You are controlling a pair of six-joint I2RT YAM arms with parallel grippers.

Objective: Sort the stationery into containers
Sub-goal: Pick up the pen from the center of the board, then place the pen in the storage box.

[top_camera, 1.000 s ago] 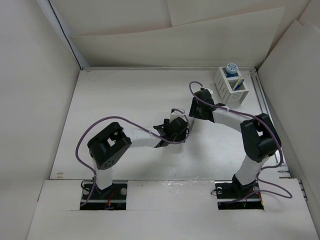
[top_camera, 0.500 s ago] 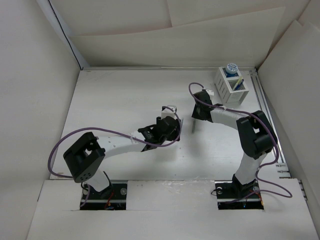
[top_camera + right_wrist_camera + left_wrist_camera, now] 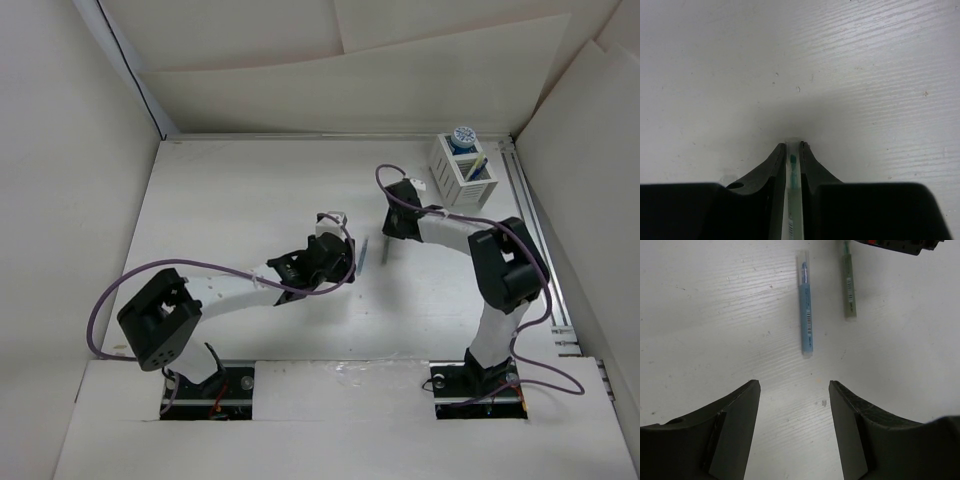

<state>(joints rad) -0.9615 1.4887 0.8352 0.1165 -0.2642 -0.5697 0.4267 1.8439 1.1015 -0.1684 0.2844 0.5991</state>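
Observation:
I will raise my right gripper, carry the green pen outward over the box's near section (image 3: 477, 174), which already has a dark blue pen, and release it inside.
The light-blue stick (image 3: 806, 305) lies flat on the table, just ahead of my open, empty left gripper (image 3: 794, 390); it also shows in the top view (image 3: 364, 252). Right of it lies the green pen (image 3: 849, 287), its far end under my right gripper (image 3: 393, 232). In the right wrist view that gripper (image 3: 793, 148) is shut on the green pen (image 3: 793, 172), tips at the table. The white slatted organizer box (image 3: 455, 180) stands at the back right. A blue-and-white lidded tub (image 3: 462, 137) sits in its far compartment and a pale yellow-green stick (image 3: 476, 169) in the near one. The second roll is hidden.
White walls enclose the table on the left, back and right. A metal rail (image 3: 530, 215) runs along the right edge beside the box. Purple cables loop over both arms. The two grippers are close together near mid-table.
My left arm has swung its elbow left and to the front, and its gripper has drawn slightly left, uncovering the light-blue stick. My right gripper has shifted a little left over the green pen.

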